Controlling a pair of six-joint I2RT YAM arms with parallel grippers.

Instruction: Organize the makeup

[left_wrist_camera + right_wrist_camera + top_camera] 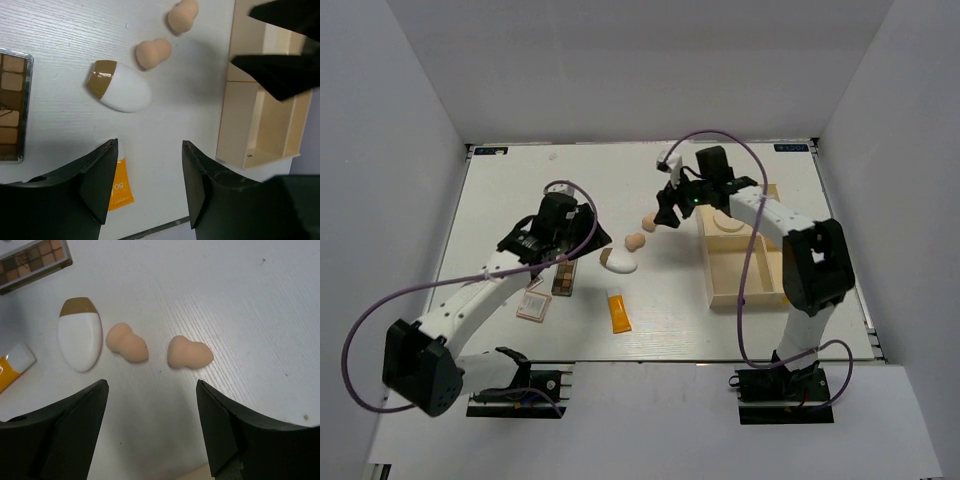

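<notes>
I should lower my left gripper, moving right in the top view, onto the egg sponge beside the white container with the gold end, while my right gripper hangs by the other egg sponge.
Two peach egg sponges (127, 342) (189, 352) lie side by side on the white table, just beyond my right gripper (152, 385), which hangs open and empty above them. A white container with a gold end lies to their left, in front of my left gripper (150, 145), also open and empty. An orange tube (618, 313) lies nearer the front edge. The brown eyeshadow palette (563, 278) and the square pinkish compact (534, 304) sit under my left arm. In the top view the grippers are my left gripper (588, 238) and my right gripper (668, 214).
A pale wooden compartment box (745, 262) stands at the right, under my right arm, with a round cream shape (728, 226) in its far compartment. White walls close in the table on three sides. A purple cable loops over each arm.
</notes>
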